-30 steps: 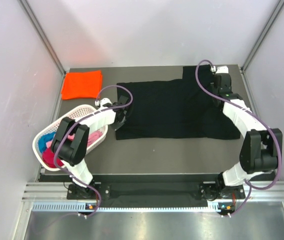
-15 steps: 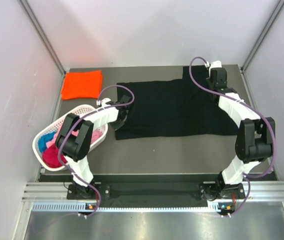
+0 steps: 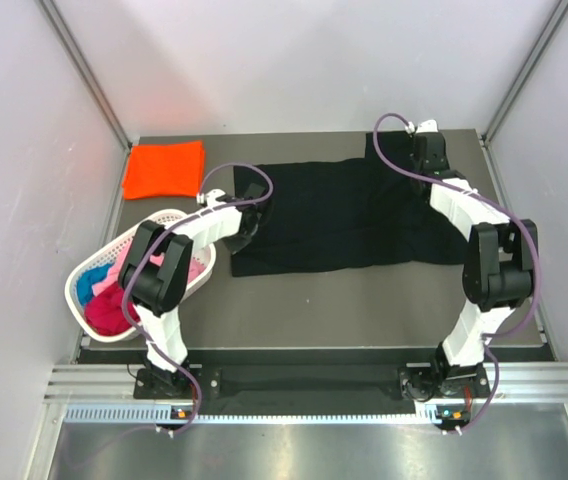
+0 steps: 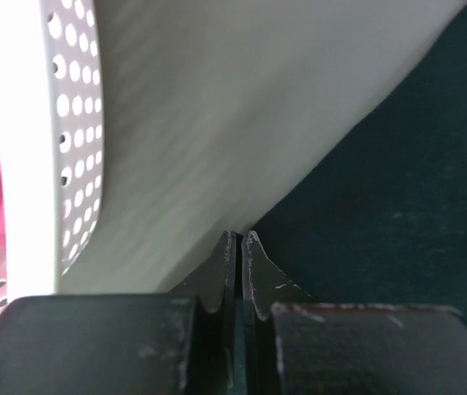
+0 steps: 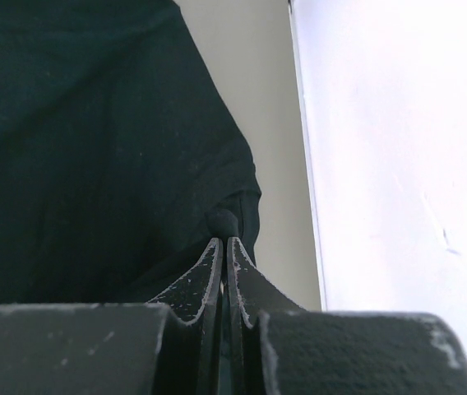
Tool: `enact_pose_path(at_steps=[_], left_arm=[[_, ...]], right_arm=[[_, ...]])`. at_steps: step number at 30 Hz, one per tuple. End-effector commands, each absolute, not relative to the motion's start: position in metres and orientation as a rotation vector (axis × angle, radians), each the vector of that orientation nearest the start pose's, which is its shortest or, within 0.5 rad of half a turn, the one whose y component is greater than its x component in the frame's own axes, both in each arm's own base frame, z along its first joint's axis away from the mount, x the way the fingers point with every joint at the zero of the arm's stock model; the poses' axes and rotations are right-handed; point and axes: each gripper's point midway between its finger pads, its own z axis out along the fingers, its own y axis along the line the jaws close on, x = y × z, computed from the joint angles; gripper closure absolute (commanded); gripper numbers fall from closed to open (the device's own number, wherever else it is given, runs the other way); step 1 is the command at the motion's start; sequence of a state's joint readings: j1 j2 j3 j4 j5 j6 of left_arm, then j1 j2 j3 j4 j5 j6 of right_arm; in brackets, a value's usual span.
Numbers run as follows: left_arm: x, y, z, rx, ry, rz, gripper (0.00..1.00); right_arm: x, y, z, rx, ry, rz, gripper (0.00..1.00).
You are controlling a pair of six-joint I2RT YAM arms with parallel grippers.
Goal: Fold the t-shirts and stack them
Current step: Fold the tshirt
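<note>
I will move my left gripper slightly outward next, pull the black t-shirt's edge away from the basket and release it there, because the basket's side stands so close.
A black t-shirt lies spread across the middle of the table. My left gripper is at its left edge, shut on a thin fold of the black cloth between the fingertips. At the shirt's far right corner my right gripper is shut, with a small bump of black cloth pinched at its tips. A folded orange t-shirt rests at the back left. Pink, magenta and blue t-shirts sit in the basket.
The white lattice basket stands at the left edge, close to the left of my left gripper; its wall fills the left of the left wrist view. The enclosure's side walls rise close at right and left. Bare table runs along the front.
Both grippers have moved toward the back of the table, still shut on the black t-shirt. The shirt's near edge has slid back with them, most on the right.
</note>
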State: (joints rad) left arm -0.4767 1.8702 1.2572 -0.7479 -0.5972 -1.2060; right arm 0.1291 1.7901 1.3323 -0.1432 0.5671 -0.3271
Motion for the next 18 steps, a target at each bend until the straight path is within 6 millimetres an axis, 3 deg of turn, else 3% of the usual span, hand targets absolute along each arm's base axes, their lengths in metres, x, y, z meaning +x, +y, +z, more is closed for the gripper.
enact_pose_path(at_steps=[1, 11, 18], left_arm=[[0.372, -0.106, 0.048, -0.996, 2.294, 0.344, 1.00], [0.392, -0.097, 0.060, -1.044, 2.245, 0.360, 1.00], [0.396, -0.088, 0.056, -1.078, 2.245, 0.392, 1.00]], right_arm=[[0.497, -0.045, 0.181, -0.084, 2.093, -0.756, 1.00], [0.492, -0.055, 0.171, -0.034, 2.111, -0.790, 1.00], [0.488, -0.067, 0.168, 0.022, 2.121, -0.815, 1.00]])
